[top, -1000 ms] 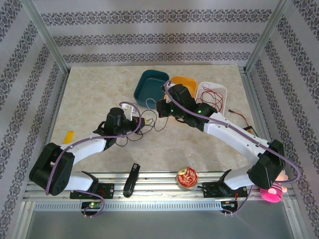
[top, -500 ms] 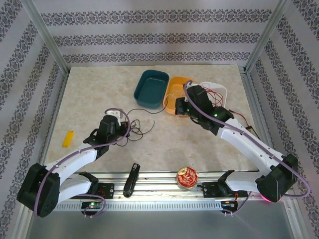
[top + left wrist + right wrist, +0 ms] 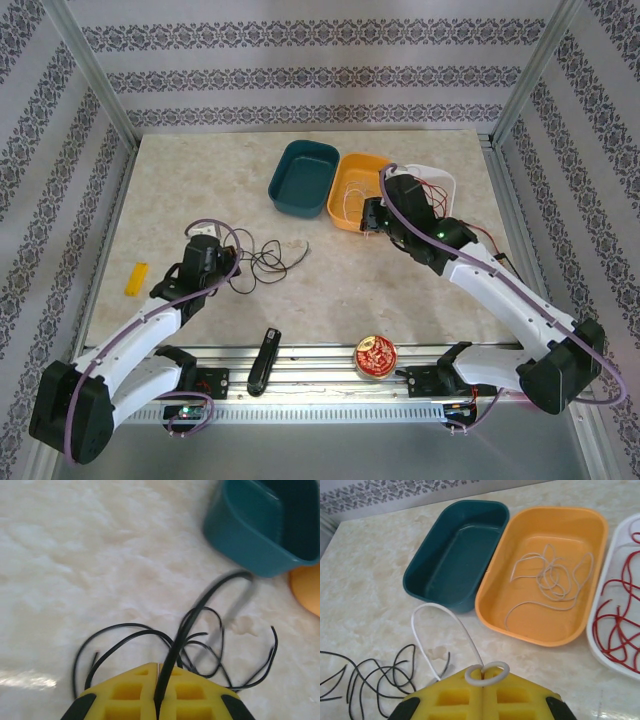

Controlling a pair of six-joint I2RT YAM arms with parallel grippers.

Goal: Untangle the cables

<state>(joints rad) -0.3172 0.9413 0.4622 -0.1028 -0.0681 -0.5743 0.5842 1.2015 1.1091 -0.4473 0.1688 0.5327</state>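
I should next move my right gripper outward over the bottom of the orange tray and down to release the white cable, since the tray is outward of and below the gripper's fingers.
My left gripper is shut on a black cable that rises from between the yellow jaws. The rest of that black cable lies in loose loops on the table just right of the left gripper. My right gripper is shut on a white cable that arcs out to the left and curls in a small ring at the jaw tips. In the top view the right gripper hangs at the near edge of the orange tray.
A teal tray stands bare. The orange tray holds a coiled white cable; a white tray holds red cable. A yellow piece, a black tool and a red tin lie near the front.
The left gripper has drawn back toward the near left with the black cable. The right gripper has swung right to the orange tray with the white cable, pulling the two apart.
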